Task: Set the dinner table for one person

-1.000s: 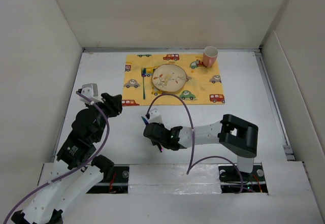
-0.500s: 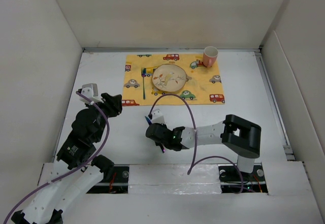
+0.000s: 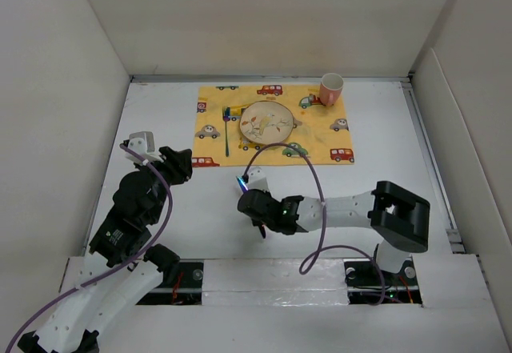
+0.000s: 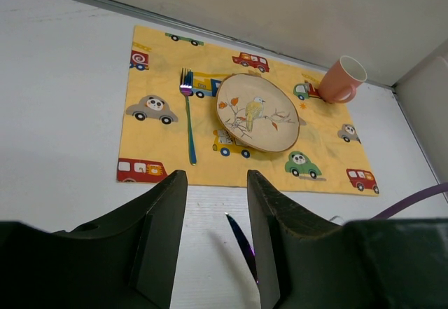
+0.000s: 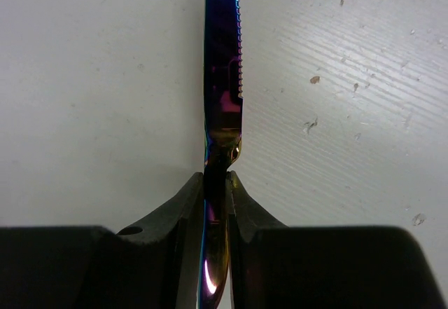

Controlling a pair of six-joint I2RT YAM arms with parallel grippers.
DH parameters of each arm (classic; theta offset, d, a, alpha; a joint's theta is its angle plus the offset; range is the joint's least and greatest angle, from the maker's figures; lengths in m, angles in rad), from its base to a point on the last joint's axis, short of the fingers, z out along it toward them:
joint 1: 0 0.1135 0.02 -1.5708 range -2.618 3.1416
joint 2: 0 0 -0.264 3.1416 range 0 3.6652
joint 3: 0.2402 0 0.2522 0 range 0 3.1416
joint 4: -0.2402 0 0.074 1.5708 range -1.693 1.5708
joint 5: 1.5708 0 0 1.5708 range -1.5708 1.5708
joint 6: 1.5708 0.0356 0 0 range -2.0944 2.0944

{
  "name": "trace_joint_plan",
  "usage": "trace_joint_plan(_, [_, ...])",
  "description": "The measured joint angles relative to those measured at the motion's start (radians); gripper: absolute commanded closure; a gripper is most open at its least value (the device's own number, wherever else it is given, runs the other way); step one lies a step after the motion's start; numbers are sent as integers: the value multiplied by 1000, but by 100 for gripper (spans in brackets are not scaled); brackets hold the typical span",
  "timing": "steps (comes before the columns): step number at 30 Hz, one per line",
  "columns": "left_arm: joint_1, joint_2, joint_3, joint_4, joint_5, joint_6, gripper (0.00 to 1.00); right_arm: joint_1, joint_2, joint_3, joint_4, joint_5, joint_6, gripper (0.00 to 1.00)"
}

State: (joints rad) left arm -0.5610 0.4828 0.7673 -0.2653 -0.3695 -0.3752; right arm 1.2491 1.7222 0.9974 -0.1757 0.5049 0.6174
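The mat between plate and cup is empty, so I should move my right gripper outward, toward the right in the top view, and release the knife there.
My right gripper is shut on an iridescent purple knife, gripping it at the handle, blade pointing away over the white dinner table. In the top view the right gripper holds the knife in front of the yellow mat. The mat carries a bird-patterned plate, a fork to its left and a pink cup at its far right corner. My left gripper is open and empty, hovering at the left; the knife blade shows between its fingers.
Pale wall panels enclose the table on the left, back and right. A purple cable arcs over the right arm. A metal rail runs along the table's right side.
The right arm has shifted right and slightly forward with the knife held in it. The left arm has not moved.
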Motion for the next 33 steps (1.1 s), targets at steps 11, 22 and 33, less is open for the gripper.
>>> trace_joint_plan(11, [0,0,0,0,1,0,64,-110,-106,-21,-19,-6,-32,100])
trace_joint_plan(22, [0,0,0,2,8,0,64,-444,-190,27,-27,-37,-161,100])
trace_joint_plan(33, [0,-2,0,5,15,1,63,-745,37,264,-7,-125,-269,100])
